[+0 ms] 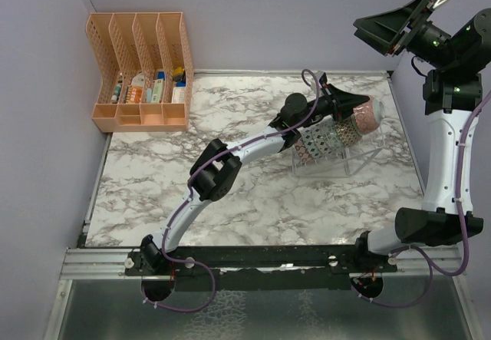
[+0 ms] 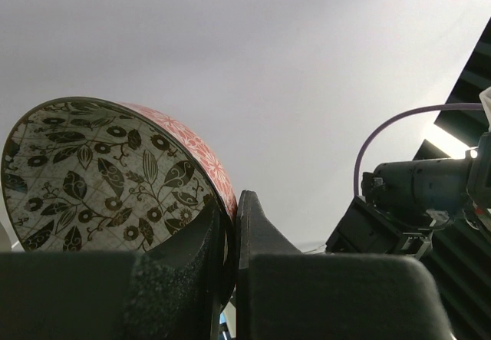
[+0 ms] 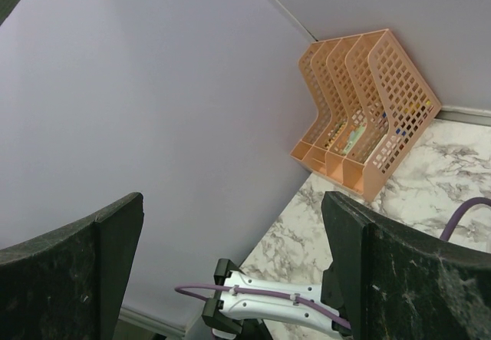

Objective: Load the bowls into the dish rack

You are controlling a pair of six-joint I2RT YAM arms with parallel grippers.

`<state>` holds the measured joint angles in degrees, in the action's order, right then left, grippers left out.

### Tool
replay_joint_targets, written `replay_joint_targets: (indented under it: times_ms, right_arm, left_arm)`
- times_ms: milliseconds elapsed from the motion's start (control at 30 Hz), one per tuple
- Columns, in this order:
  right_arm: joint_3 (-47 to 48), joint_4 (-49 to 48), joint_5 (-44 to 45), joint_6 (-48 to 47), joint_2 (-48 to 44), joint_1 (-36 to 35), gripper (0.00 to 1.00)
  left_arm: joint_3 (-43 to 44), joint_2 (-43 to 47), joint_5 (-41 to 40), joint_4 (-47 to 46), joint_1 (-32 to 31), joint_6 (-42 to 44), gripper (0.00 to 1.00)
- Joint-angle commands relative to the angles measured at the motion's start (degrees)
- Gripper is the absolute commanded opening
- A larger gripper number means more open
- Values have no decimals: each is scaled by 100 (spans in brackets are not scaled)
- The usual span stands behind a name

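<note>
I should next lower the red bowl in my left gripper to the dish rack's empty end [image 1: 371,136] below, beside the standing bowls, and release the red bowl's rim.
My left gripper [image 1: 354,110] is shut on the rim of a red bowl [image 1: 373,115], which it holds on edge at the right end of the dish rack [image 1: 349,161]. In the left wrist view the red bowl [image 2: 107,175] shows a leaf-patterned inside, and one finger of the left gripper [image 2: 230,206] sits inside the rim with the other outside. Several other patterned bowls [image 1: 326,137] stand on edge in a row in the rack. My right gripper [image 1: 376,33] hangs open and empty, raised high at the back right; in its own view the right gripper [image 3: 232,202] points at the wall.
An orange plastic file organiser [image 1: 142,71] stands at the back left corner of the marble table [image 1: 153,179], and the organiser [image 3: 368,125] also shows in the right wrist view. Grey walls close the left and back sides. The right arm [image 1: 445,148] stands upright at the table's right edge.
</note>
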<state>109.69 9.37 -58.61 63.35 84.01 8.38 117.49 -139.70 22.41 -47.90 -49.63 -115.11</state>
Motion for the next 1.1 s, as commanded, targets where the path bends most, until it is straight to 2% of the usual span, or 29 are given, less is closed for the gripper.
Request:
replay_joint_targets:
  times_ms: [0, 800, 1067]
  right_arm:
    - [17, -71, -194, -68, 69, 49, 100]
    - [3, 120, -239, -200, 35, 46, 100]
    - [-67, 162, -236, -218, -38, 43, 100]
  left_arm:
    - [529, -130, -144, -99, -47, -182, 0]
    - [275, -284, 92, 453, -39, -80, 0]
    - [134, -142, 195, 842, -12, 18, 13]
